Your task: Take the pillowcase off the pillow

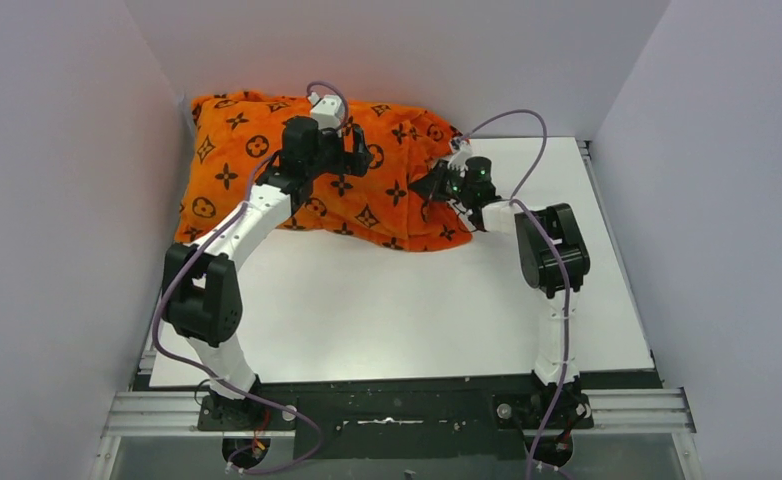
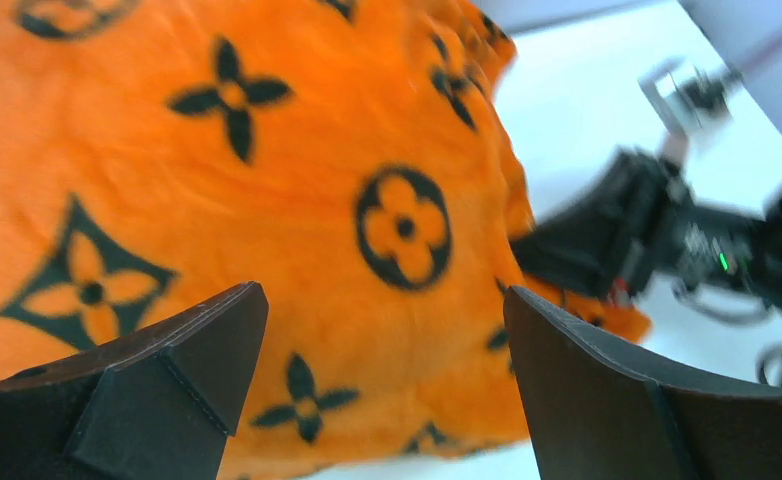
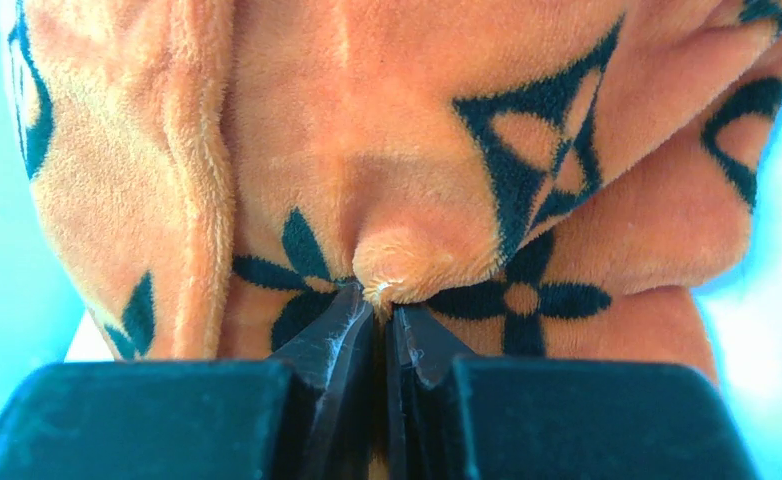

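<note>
The pillow is still hidden in the case, so next I will pull the pinched plush in my right gripper back toward the pillowcase's near corner (image 1: 458, 237), then let go.
The orange pillowcase (image 1: 297, 165) with black motifs lies stuffed at the back left of the white table. The pillow is hidden inside it. My left gripper (image 1: 352, 150) hovers open over the middle of the pillowcase (image 2: 267, 200), its two dark fingers (image 2: 197, 350) wide apart with only fabric below them. My right gripper (image 1: 439, 186) is at the pillowcase's right end, shut on a small pinch of the orange plush (image 3: 417, 260). In the right wrist view that gripper (image 3: 382, 305) has its tips almost together with the fold bulging out above them.
The white table (image 1: 387, 300) runs from the pillowcase to the near edge. Grey walls (image 1: 57, 200) close in on the left, back and right. Purple cables (image 1: 512, 120) loop over both wrists. The right arm (image 2: 667, 240) shows past the pillowcase in the left wrist view.
</note>
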Controlling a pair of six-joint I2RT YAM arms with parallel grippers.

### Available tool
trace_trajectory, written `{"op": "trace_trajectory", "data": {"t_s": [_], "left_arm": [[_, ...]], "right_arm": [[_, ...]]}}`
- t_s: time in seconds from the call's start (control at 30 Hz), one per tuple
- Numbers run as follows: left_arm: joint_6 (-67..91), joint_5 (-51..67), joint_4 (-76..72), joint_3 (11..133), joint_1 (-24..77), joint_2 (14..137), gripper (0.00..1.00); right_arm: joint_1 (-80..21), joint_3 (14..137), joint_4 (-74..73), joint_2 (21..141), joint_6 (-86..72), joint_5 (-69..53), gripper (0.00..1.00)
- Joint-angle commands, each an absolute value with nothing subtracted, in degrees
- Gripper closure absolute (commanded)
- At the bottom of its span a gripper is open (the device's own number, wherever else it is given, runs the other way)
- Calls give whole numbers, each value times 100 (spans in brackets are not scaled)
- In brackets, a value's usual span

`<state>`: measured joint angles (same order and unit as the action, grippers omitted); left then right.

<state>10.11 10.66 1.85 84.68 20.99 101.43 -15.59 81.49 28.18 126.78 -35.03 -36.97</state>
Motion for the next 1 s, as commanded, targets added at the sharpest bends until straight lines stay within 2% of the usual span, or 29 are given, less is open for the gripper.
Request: {"op": "trace_trajectory", "data": {"t_s": [0.0,0.27,0.4,0.53,0.73,0.83,0.97], "left_arm": [[1551,-64,-1130,8631,2324,10153,11],[1676,551,-2204,7971,2844,9957,11],[1071,-568,-1598,7969,3478,9946,11],[1009,-1786,-1376,7956,3688,10120,12],[984,-2499,-957,8072,3700,10353,13],[910,-2523,-872,7975,3696,10414,13],[734,-1605,-892,7754,3691,10419,13]], "right_arm": [[-1791,7393,3372,11959,-3585,-3965,100],[-2239,7010,2681,11188,-3007,-3547,100],[-2346,6906,2576,11005,-2962,-3498,100],[-2425,6726,2649,10831,-2975,-3441,100],[-2470,6606,2685,10671,-2992,-3472,100],[-2469,6577,2674,10588,-2995,-3479,100],[-2465,6539,2601,10476,-2954,-3464,100]]}}
